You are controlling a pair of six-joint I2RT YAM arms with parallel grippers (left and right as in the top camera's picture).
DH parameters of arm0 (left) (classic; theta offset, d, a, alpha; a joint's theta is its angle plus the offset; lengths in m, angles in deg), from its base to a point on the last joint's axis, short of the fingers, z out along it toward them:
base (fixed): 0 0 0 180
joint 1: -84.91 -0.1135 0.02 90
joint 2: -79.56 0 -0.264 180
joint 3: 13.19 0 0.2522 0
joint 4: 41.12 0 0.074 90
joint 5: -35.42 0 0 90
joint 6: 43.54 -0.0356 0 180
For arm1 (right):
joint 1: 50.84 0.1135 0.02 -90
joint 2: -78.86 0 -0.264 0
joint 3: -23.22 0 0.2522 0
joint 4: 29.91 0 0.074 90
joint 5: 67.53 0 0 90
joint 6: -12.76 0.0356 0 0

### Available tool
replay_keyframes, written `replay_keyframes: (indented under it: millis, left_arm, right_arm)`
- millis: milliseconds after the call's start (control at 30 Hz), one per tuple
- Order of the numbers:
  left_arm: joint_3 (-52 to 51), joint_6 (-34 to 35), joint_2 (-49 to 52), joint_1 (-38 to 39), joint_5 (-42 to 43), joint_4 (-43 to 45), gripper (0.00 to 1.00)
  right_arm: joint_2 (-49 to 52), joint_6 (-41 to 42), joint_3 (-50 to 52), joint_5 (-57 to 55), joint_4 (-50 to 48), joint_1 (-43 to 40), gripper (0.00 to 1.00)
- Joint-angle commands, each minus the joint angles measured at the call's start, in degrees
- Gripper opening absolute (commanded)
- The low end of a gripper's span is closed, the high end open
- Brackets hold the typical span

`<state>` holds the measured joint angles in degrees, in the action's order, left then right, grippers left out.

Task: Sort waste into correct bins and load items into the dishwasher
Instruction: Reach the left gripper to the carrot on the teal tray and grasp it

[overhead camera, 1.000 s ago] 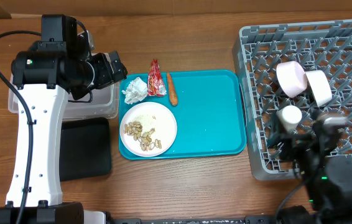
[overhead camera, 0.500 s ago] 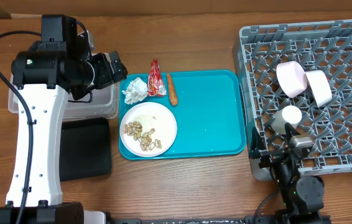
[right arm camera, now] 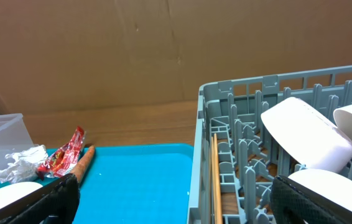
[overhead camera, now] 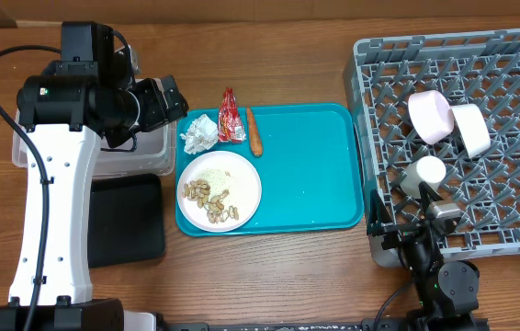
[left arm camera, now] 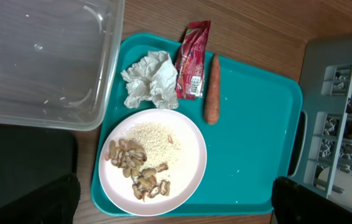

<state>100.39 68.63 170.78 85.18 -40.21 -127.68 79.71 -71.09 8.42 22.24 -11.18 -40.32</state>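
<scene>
I will move my left gripper to the right in the overhead view and down around the orange stick's near end (overhead camera: 256, 148) (left arm camera: 211, 112), since it reaches past the red wrapper.
The round white plate (overhead camera: 220, 190) with peanut shells (left arm camera: 135, 169) lies on the teal tray (overhead camera: 310, 175). Behind it are the paper ball (overhead camera: 199, 134), the red wrapper (overhead camera: 231, 116) and the orange stick (overhead camera: 254, 132). The grey rack (overhead camera: 480, 64) holds the pink bowl (overhead camera: 430, 117), white bowl (overhead camera: 469, 129), cup (overhead camera: 428, 172) and the chopsticks (right arm camera: 216, 180). My left gripper (overhead camera: 170, 99) hangs open and empty above the tub's right end; its wrist view (left arm camera: 176, 213) looks down on the plate. My right gripper (overhead camera: 412, 227) is open and empty at the rack's front left corner (right arm camera: 176, 205).
The clear tub (overhead camera: 141, 152) lies left of the teal tray, partly under my left arm. The black tray (overhead camera: 127, 219) lies in front of it. In the left wrist view the tub (left arm camera: 45, 56) shows nothing inside. A cardboard wall stands behind the table.
My right arm has moved down over the rack's front part. The cup stays in the rack. The left arm has not moved.
</scene>
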Motion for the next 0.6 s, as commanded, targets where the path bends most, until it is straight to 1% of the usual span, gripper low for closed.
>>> replay_keyframes:
  millis: [0,233,267,300,333,400,467,500,567]
  left_arm:
    - [0.8,0.3,0.4,0.1,0.1,0.0,1.0]
    - [0.8,0.7,0.4,0.1,0.3,0.0,1.0]
    - [0.8,1.2,0.4,0.1,2.0,-0.5,1.0]
    - [0.6,1.8,0.5,0.5,9.9,2.5,1.0]
    - [0.4,1.2,1.0,1.2,14.1,5.2,1.0]
    - [0.4,-0.5,2.3,4.1,18.6,9.5,1.0]
    - [0.4,-0.6,4.1,8.0,17.3,11.9,1.0]
    - [0.4,-0.5,5.2,10.0,14.8,12.3,1.0]
    - [0.4,-0.5,7.6,14.3,5.7,11.9,0.99]
  right_arm:
    - [-0.7,-0.2,0.6,0.3,-0.2,-0.2,1.0]
    - [-0.7,-0.2,0.6,0.3,-0.2,-0.2,1.0]
    - [-0.7,-0.2,0.6,0.3,-0.2,-0.2,1.0]
    - [-0.7,-0.2,0.6,0.3,-0.2,-0.2,1.0]
    - [-0.7,-0.2,0.6,0.3,-0.2,-0.2,1.0]
    - [-0.7,-0.2,0.6,0.3,-0.2,-0.2,1.0]
    - [-0.7,-0.2,0.6,0.3,-0.2,-0.2,1.0]
    - [-0.7,-0.2,0.6,0.3,-0.2,-0.2,1.0]
    - [-0.7,-0.2,0.6,0.3,-0.2,-0.2,1.0]
